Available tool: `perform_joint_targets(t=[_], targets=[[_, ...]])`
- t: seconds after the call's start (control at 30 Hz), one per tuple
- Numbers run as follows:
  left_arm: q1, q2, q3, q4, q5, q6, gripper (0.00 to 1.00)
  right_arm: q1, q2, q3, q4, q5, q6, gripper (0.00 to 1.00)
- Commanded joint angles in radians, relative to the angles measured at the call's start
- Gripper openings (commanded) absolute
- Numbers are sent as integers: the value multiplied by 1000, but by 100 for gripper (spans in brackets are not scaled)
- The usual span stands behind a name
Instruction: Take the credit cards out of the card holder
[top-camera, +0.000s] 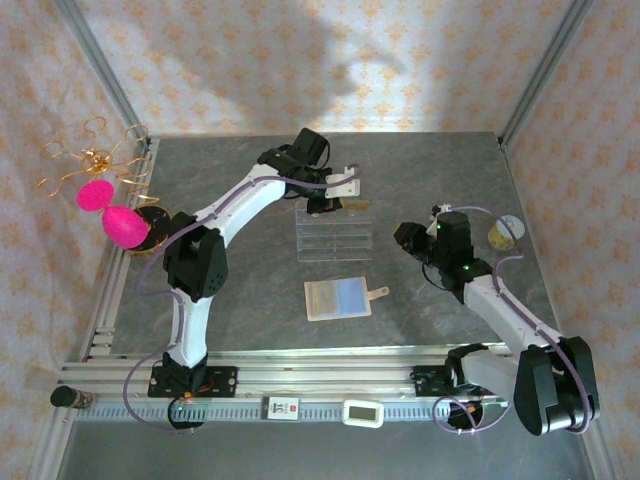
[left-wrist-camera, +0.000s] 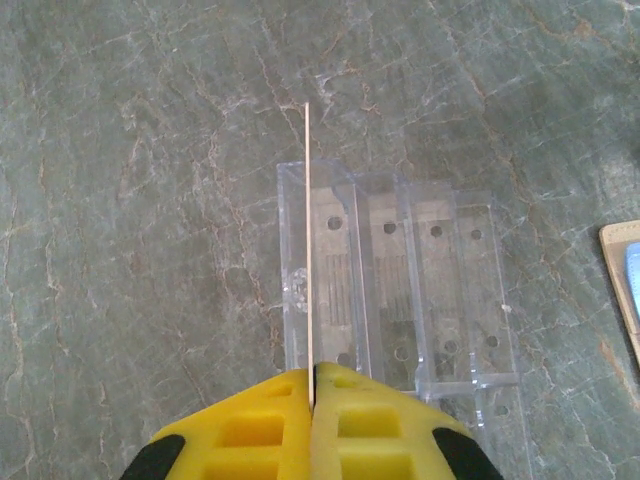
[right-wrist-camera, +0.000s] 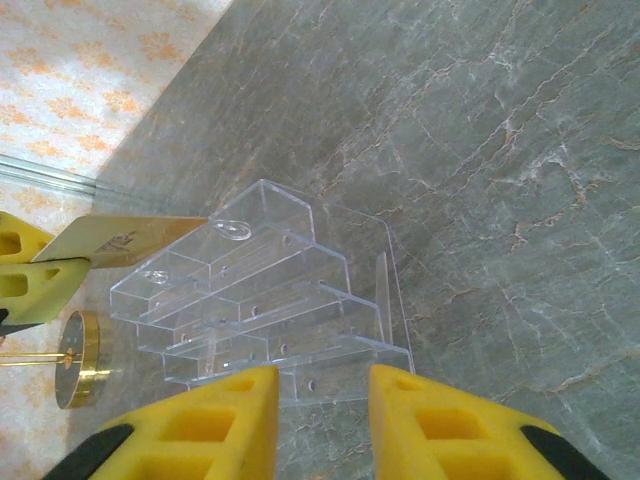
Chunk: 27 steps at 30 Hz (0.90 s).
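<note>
The outermost slot of the tray is empty, so next my left gripper will lower the gold-yellow credit card (left-wrist-camera: 308, 240) into that slot and let go of it.
My left gripper (left-wrist-camera: 313, 385) is shut on the gold-yellow credit card (left-wrist-camera: 308, 240), which stands on edge over the leftmost slot of a clear acrylic tray (left-wrist-camera: 400, 290). In the right wrist view that card (right-wrist-camera: 125, 238) shows its flat face at the tray's (right-wrist-camera: 260, 300) far left corner. The beige card holder (top-camera: 338, 298) lies open on the table near the tray, its bluish panel up and its snap tab to the right. My right gripper (right-wrist-camera: 322, 400) is open, just short of the tray's near side, with nothing between its fingers. The dark card is hidden.
A gold wire stand with pink ornaments (top-camera: 110, 210) is at the table's left edge, its round base (right-wrist-camera: 75, 360) visible beyond the tray. A small round object (top-camera: 505, 232) lies at the right. Two small devices (top-camera: 283, 407) sit on the front rail.
</note>
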Motion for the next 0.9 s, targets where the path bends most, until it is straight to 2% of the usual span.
perform_joint_targets(t=[0.0, 0.13, 0.47, 0.87], targets=[[-1, 32, 25, 14, 52, 21, 0, -5, 2, 32, -13, 25, -26, 28], [-2, 57, 47, 18, 74, 12, 0, -8, 3, 28, -12, 27, -30, 28], [-2, 86, 34, 45, 48, -3, 0, -16, 10, 32, -12, 23, -38, 28], [-4, 60, -3, 93, 20, -64, 2, -16, 11, 28, 1, 10, -34, 28]])
